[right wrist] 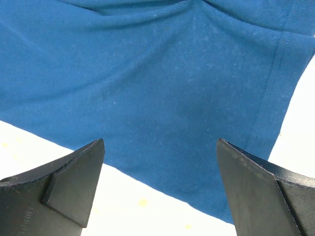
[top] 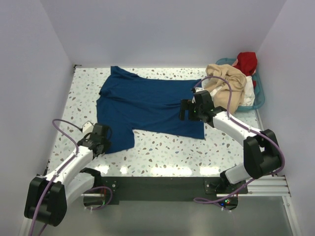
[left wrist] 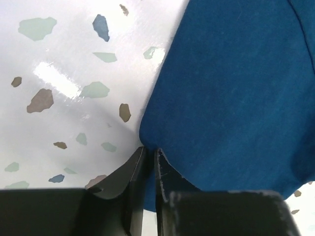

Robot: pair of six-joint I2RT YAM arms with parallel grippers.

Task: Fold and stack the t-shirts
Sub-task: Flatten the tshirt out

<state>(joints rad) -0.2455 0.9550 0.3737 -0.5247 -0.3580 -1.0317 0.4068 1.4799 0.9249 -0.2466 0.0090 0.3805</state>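
Observation:
My right gripper should next move down, back and to the right in the top view onto the t-shirt's near hem corner [top: 202, 137] [right wrist: 227, 215], because its open fingers are hovering short of it.
A dark navy t-shirt [top: 147, 103] lies spread flat on the speckled table. My left gripper [top: 106, 142] is at the shirt's near left corner. In the left wrist view its jaws [left wrist: 150, 153] are closed to a thin gap with the edge of the navy cloth [left wrist: 236, 98] pinched between them. My right gripper [top: 185, 111] hovers over the shirt's right side. Its fingers stand wide open [right wrist: 160, 143] above the blue cloth [right wrist: 147, 73] near a hem, holding nothing. Beige [top: 227, 83], red [top: 246, 61] and white [top: 250, 96] t-shirts are heaped at the back right.
The heap sits in a teal basket [top: 261, 96] in the back right corner. White walls close in the table [top: 167, 147] on the left, back and right. Purple cables loop off both arms.

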